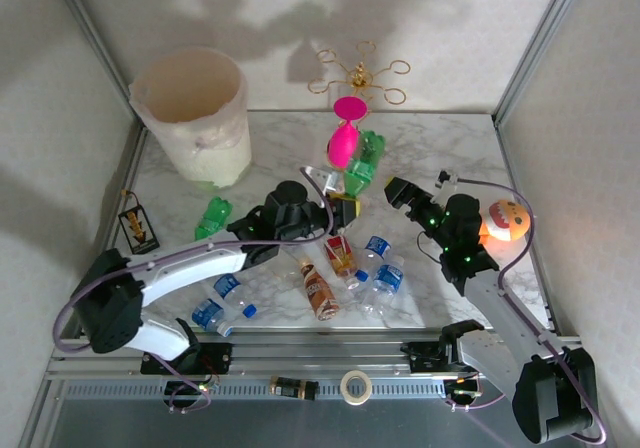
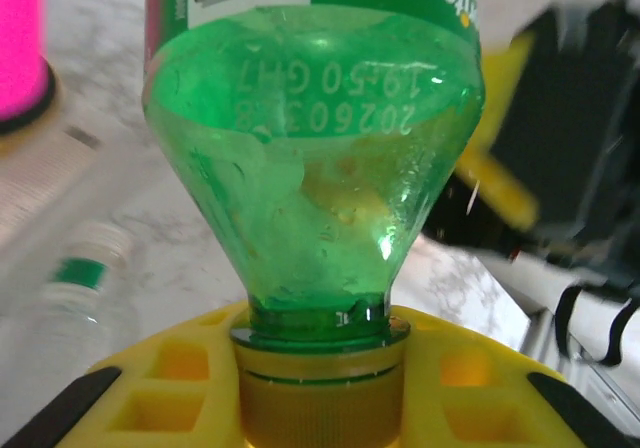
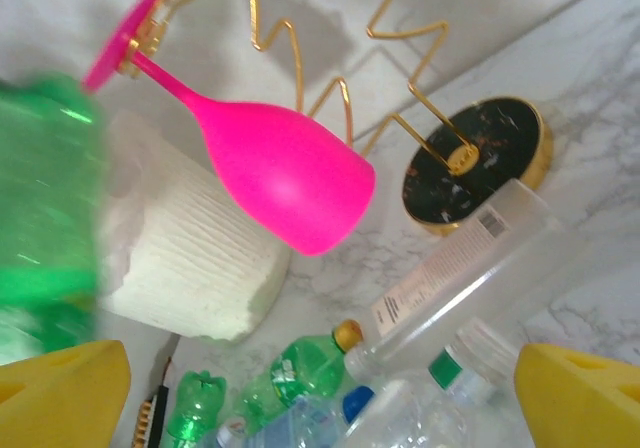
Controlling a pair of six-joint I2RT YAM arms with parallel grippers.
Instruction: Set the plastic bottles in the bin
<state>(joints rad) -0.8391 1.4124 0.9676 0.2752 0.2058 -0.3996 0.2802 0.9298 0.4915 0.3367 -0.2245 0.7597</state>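
The bin's rim is higher than the tabletop, so the left gripper needs to carry the green bottle up and outward over the bin's open top to release the cap.
My left gripper is shut on the yellow cap of a green bottle, which points away from the fingers, close to the pink glass. My right gripper hangs open just right of it, with nothing between its yellow fingers. Below it lie a green bottle with a yellow cap, a crushed green one and clear bottles. More bottles lie at the table's front: brown, red-labelled and clear blue-capped. The bin stands at the back left.
A pink glass hangs upside down on a gold wire stand with a black base. An orange plush toy sits at the right and a small black-and-gold object at the left edge. A tape roll lies on the front rail.
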